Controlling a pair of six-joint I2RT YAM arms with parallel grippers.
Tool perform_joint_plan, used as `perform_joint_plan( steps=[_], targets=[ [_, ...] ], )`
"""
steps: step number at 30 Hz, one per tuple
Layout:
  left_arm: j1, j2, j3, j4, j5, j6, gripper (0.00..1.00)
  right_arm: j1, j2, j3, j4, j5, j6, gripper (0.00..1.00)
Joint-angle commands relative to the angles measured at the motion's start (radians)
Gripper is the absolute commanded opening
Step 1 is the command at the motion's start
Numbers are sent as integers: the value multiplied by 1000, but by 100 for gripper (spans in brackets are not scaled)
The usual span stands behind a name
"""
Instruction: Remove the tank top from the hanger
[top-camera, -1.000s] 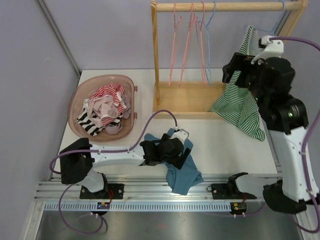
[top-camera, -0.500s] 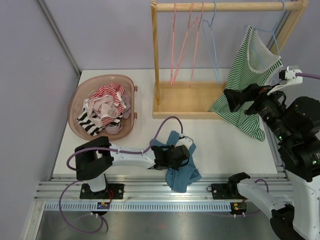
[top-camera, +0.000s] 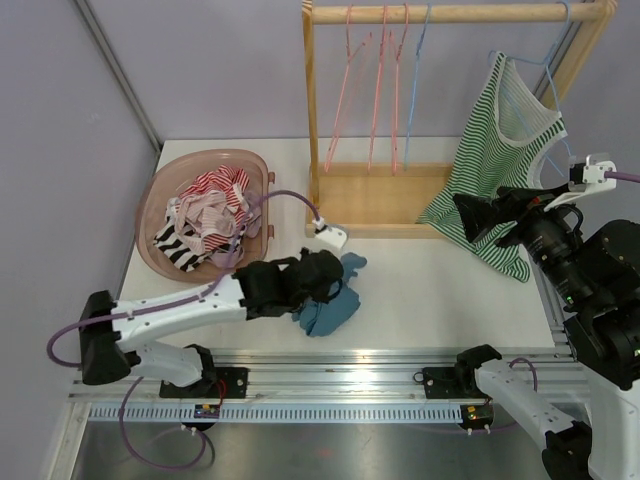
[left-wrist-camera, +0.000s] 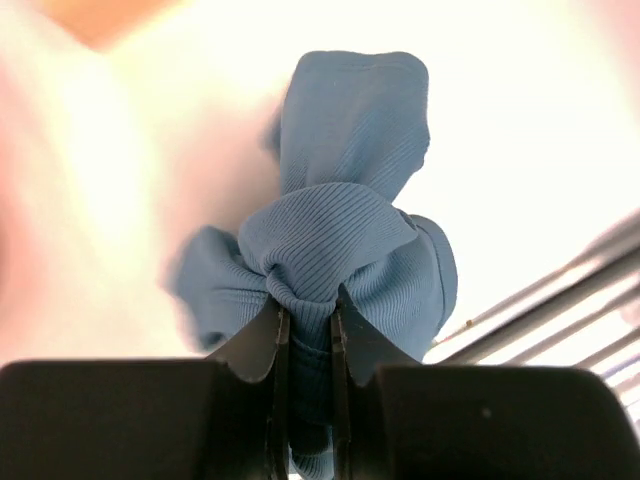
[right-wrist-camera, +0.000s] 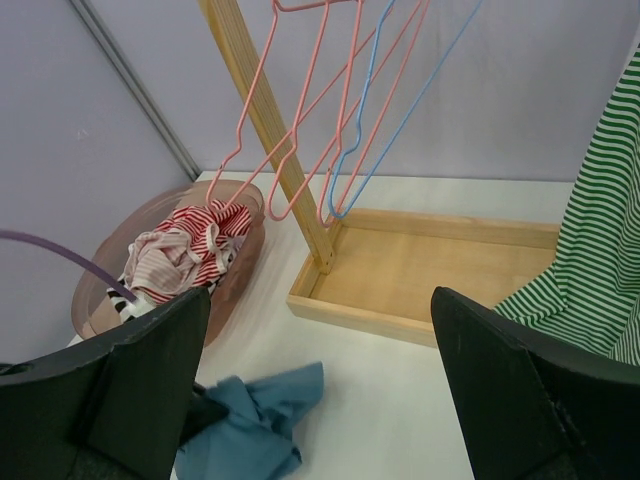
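Observation:
My left gripper rises next, carries the bunched blue garment outward over the striped clothes already in the pink basket, and lowers it into the basket.
A green-and-white striped tank top hangs on a blue hanger at the right end of the wooden rack, its hem draped over the rack's base. Its edge shows at the right of the right wrist view. My right gripper hovers just in front of the tank top's lower part, open and holding nothing. My left gripper is shut on a bunched blue garment, which hangs above the table's front middle.
A pink basket with striped clothes sits at the back left. The wooden rack's tray base stands at the back centre, with empty pink and blue hangers on its rail. A metal rail runs along the near edge.
My left gripper shut on the blue garment and pulled it left, toward the basket. My right arm came toward the front from the tank top's shoulder to hover by its lower part, still open.

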Motion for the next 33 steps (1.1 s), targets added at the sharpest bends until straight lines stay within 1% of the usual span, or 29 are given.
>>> perform_joint_plan(
  steps=[1, 2, 4, 5, 6, 7, 8, 10, 11, 12, 13, 14, 15, 16, 17, 18, 19, 20, 21, 22, 23, 25, 27, 28, 29, 30, 31, 32, 33],
  targets=[
    [72, -103, 134, -121, -124, 54, 0, 5, 2, -3, 19, 6, -9, 99],
    [118, -118, 161, -166, -133, 65, 0, 5, 2, -1, 16, 9, -9, 99],
    [164, -150, 212, -209, -145, 95, 0, 3, 3, 6, 13, 18, -13, 99],
    [219, -156, 270, -247, -150, 106, 0, 5, 3, 8, 11, 21, -15, 99],
    [250, -163, 296, -265, -152, 118, 0, 5, 6, 12, 10, 24, -15, 99],
    [316, -167, 327, -278, -150, 143, 0, 5, 6, 14, 11, 26, -16, 99],
    [350, -170, 376, -296, -130, 157, 0, 5, 8, 17, 10, 29, -16, 100],
    [419, -169, 424, -302, -110, 192, 0, 3, 8, 18, 11, 30, -16, 99],
    [489, -163, 468, -306, -81, 203, 0, 5, 8, 22, 13, 29, -15, 99],
    [529, -155, 487, -307, -67, 214, 0, 5, 8, 22, 14, 27, -15, 99],
    [608, -138, 502, -304, -52, 233, 0, 5, 11, 23, 14, 26, -15, 99],
    [650, -129, 531, -298, 7, 246, 0, 3, 12, 25, 13, 24, -15, 100],
    [690, -120, 543, -292, 38, 255, 0, 5, 18, 29, 11, 24, -18, 100],
    [769, -106, 557, -281, 66, 276, 0, 5, 21, 34, 10, 27, -21, 99],
    [808, -76, 573, -281, 119, 284, 0, 5, 26, 37, 7, 29, -22, 99],
    [850, -52, 609, -281, 143, 292, 0, 5, 32, 44, 2, 35, -25, 99],
    [926, -32, 625, -278, 161, 307, 0, 5, 37, 49, 2, 35, -27, 99],
    [962, 12, 638, -273, 189, 316, 0, 5, 40, 51, -1, 32, -26, 99],
    [995, 36, 674, -272, 192, 324, 0, 5, 44, 55, -1, 23, -24, 100],
    [1057, 63, 688, -273, 195, 326, 0, 5, 49, 55, -1, 18, -24, 99],
    [1088, 122, 700, -273, 244, 323, 0, 5, 48, 54, 1, 10, -21, 99],
    [1153, 182, 699, -273, 301, 303, 0, 5, 46, 48, 4, 6, -21, 99],
    [1180, 256, 662, -257, 345, 284, 0, 5, 41, 35, 11, -3, -16, 99],
    [1207, 279, 593, -220, 368, 266, 0, 5, 41, 31, 14, -5, -15, 100],
    [1220, 302, 561, -198, 417, 254, 0, 5, 44, 28, 16, -7, -15, 100],
    [1224, 366, 532, -181, 439, 238, 0, 3, 48, 26, 16, -10, -15, 100],
    [1273, 401, 525, -181, 460, 202, 0, 5, 51, 26, 15, -8, -16, 100],
    [1289, 446, 524, -183, 526, 194, 0, 5, 57, 26, 13, -1, -18, 100],
    [1298, 481, 528, -204, 534, 189, 0, 5, 60, 26, 11, 6, -18, 100]
  ],
)
